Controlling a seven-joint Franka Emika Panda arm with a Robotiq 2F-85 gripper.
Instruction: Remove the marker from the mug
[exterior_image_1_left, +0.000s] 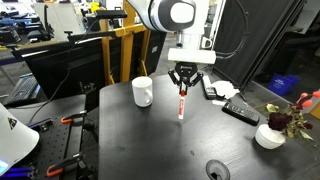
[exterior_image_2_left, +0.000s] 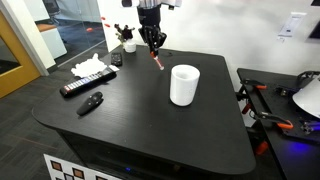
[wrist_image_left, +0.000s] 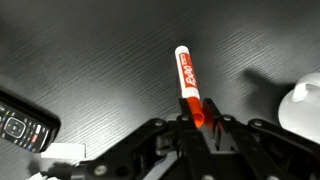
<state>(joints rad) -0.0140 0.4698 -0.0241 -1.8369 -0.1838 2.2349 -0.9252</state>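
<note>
My gripper should next lower the marker onto the bare black table, clear of the white mug (exterior_image_1_left: 142, 92), and release it on that open spot below.
The red-orange marker (exterior_image_1_left: 182, 104) with a whitish end hangs from my gripper (exterior_image_1_left: 183, 88), tip close to or on the black table. My gripper is shut on its upper end; the wrist view shows the marker (wrist_image_left: 188, 78) pinched between the fingers (wrist_image_left: 200, 120). The white mug (exterior_image_1_left: 142, 92) stands upright on the table apart from the marker, a short way to one side. In an exterior view the mug (exterior_image_2_left: 184, 84) is in front of the gripper (exterior_image_2_left: 153, 46) and the marker (exterior_image_2_left: 157, 60). The mug's edge (wrist_image_left: 303, 104) shows in the wrist view.
A black remote (exterior_image_1_left: 240, 110) and white papers (exterior_image_1_left: 222, 90) lie beyond the gripper. A white bowl with dark red flowers (exterior_image_1_left: 270, 134) sits near the table edge. A small black oblong object (exterior_image_2_left: 91, 103) and the remote (exterior_image_2_left: 88, 83) lie near another edge. A remote also shows in the wrist view (wrist_image_left: 22, 122).
</note>
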